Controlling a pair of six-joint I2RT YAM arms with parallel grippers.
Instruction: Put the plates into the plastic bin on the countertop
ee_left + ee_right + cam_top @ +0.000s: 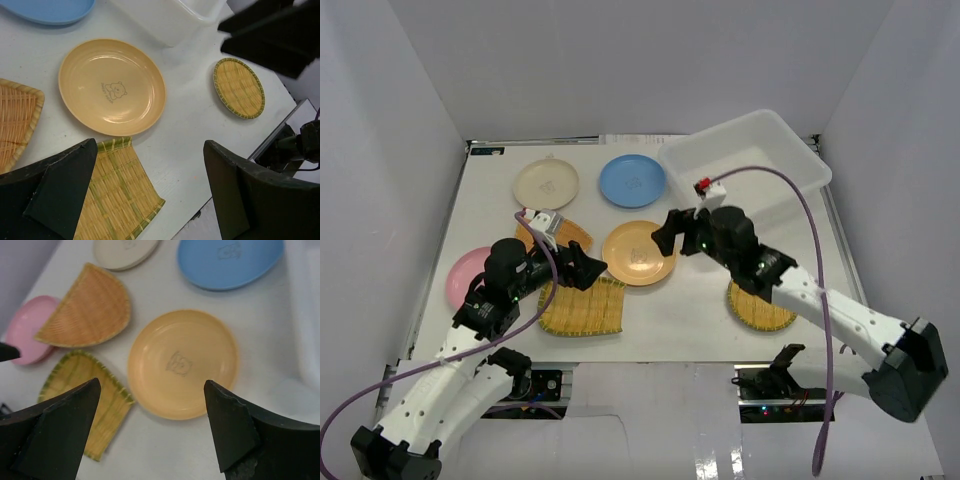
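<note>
My right gripper is to move down and back next, to the square bamboo tray's edge (pixel 621 306) (pixel 117 425) facing the round tray. The bare tabletop leaves room there.
The orange-yellow plate (pixel 638 252) lies mid-table between my two grippers. The cream plate (pixel 546 184) and blue plate (pixel 632 180) lie behind it, and the pink plate (pixel 468 275) lies at the left. The square bamboo tray (pixel 582 305) and round tray (pixel 760 307) lie near the front, with the fan-shaped tray behind the square one. The white plastic bin (pixel 745 165) stands empty at the back right. My left gripper (pixel 585 268) is open and empty above the square tray (pixel 117 190), left of the orange plate (pixel 112 86). My right gripper (pixel 670 232) is open and empty, hovering over the orange plate (pixel 182 362).
Grey walls close in the white countertop (pixel 690 310). The right arm (pixel 270 35) crosses between the bin (pixel 170 17) and the round tray (pixel 239 87). The table's front edge is close in front of the square tray.
</note>
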